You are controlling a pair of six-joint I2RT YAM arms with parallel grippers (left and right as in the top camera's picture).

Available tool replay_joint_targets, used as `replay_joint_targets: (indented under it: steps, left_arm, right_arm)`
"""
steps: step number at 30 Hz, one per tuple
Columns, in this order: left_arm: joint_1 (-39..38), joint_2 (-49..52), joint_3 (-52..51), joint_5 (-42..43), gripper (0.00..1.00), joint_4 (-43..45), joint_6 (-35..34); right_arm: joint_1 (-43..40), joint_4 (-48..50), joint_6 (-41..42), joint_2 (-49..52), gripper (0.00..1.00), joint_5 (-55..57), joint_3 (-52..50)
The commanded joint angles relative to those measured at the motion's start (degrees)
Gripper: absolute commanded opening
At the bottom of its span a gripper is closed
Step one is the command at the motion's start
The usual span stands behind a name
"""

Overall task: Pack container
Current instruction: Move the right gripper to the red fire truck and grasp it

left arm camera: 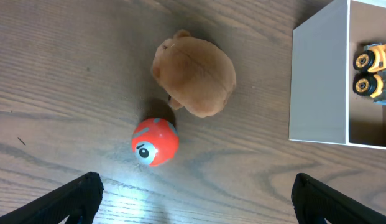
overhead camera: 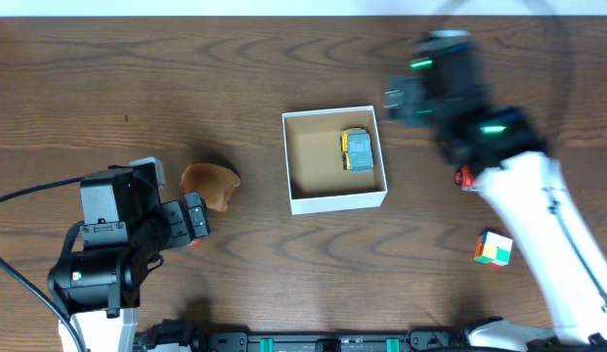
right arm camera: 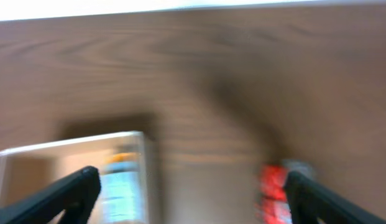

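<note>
My right gripper should next move back and down, away from the container, fingers astride the small red toy, because the toy is still on the tabletop outside the container (overhead camera: pixel 337 201).
The container (overhead camera: pixel 337 201), a white-walled box with a brown inside, sits mid-table and holds a yellow and blue toy truck (overhead camera: pixel 358 150). My left gripper (overhead camera: pixel 193 219) is open and empty, left of the box. Its wrist view shows the jaws (left arm camera: pixel 196 199) just short of a red ball (left arm camera: pixel 155 141), with a brown plush toy (left arm camera: pixel 196 73) beyond it and the container wall (left arm camera: pixel 318 74) to the right. My right gripper (overhead camera: pixel 405 98) is open and empty, blurred, beside the box's far right corner. Its blurred view (right arm camera: pixel 193 196) shows the container rim (right arm camera: pixel 68 144) and the truck (right arm camera: pixel 121 183).
The brown plush (overhead camera: pixel 211 183) lies left of the box. A small red toy (overhead camera: pixel 465 178) lies right of the box and shows in the right wrist view (right arm camera: pixel 275 190). A multicoloured cube (overhead camera: pixel 493 248) lies at the front right. The truck also shows in the left wrist view (left arm camera: pixel 373 68).
</note>
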Motion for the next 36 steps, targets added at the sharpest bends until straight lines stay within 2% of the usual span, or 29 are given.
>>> replay_joint_targets:
  steps: [1,4,8,17,23,25,29,36]
  left_arm:
    - [-0.2,0.1,1.0,0.5,0.98,-0.1,0.5]
    - [-0.2,0.1,1.0,0.5,0.98,-0.1,0.5]
    - [-0.2,0.1,1.0,0.5,0.98,-0.1,0.5]
    - [-0.2,0.1,1.0,0.5,0.98,-0.1,0.5]
    - [-0.2,0.1,1.0,0.5,0.98,-0.1,0.5]
    - [-0.2,0.1,1.0,0.5,0.98,-0.1,0.5]
    - [-0.2,0.1,1.0,0.5,0.98,-0.1,0.5]
    - [-0.2,0.1,1.0,0.5,0.98,-0.1,0.5]
  right_arm:
    - [-10.4,-4.1,2.6,0.4,0.99,-3.7,-0.2]
    - [-18.4,-7.7,-0.7,2.5,0.99,-8.1,-0.6]
    - [-24.2,-10.8,-6.0,7.8,0.99,-11.9,-1.3]
    - [-25.3,-12.4,-12.4,18.8,0.99,-13.0,-1.9]
    - [-25.3,-11.8,-12.8,23.0,0.99,-13.2,-2.8]
    - [-25.3,-11.7,-12.8,23.8,0.96,-13.7,-3.5]
    - [-25.3,-11.5,-12.8,24.6,0.77,-14.0,-4.5]
    - [-25.3,-11.4,-12.8,24.7,0.75,-14.0,-4.6]
